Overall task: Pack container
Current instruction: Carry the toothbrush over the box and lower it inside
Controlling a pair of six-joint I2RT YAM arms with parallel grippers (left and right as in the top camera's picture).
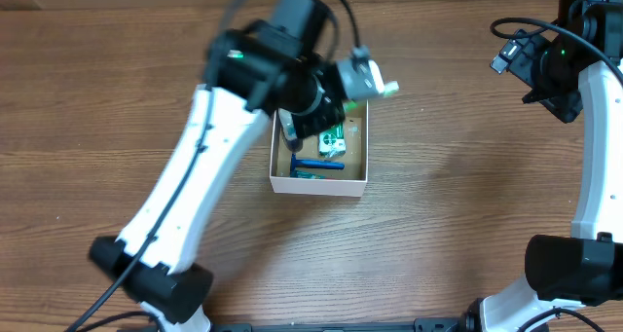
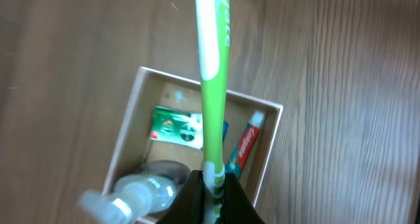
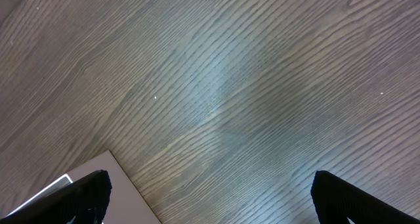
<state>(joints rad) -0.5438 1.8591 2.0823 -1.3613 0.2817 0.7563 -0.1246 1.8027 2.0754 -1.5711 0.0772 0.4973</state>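
Observation:
My left gripper lowers the toothbrush over the blue item point(image 1: 319, 164) point(image 2: 224, 131) between the green packet and toothpaste tube next, as it still hangs above the container's rim.
The container point(image 1: 282, 184) is a shallow white square box in the middle of the table; it also shows in the left wrist view point(image 2: 125, 129). Inside lie a green packet point(image 2: 176, 127), a red toothpaste tube point(image 2: 244, 145) and a blue item point(image 1: 319, 164). My left gripper point(image 2: 211, 184) is shut on a long green and white toothbrush point(image 2: 211, 66) and holds it above the box point(image 1: 297, 128). A clear bottle with a white cap point(image 2: 141, 191) is blurred at the box's edge point(image 1: 358, 79). My right gripper point(image 3: 220, 198) is open and empty over bare wood.
The right arm point(image 1: 550, 64) is at the far right back, well away from the box. A flat white corner point(image 3: 125, 198) shows at the lower left of the right wrist view. Bare wood surrounds the box.

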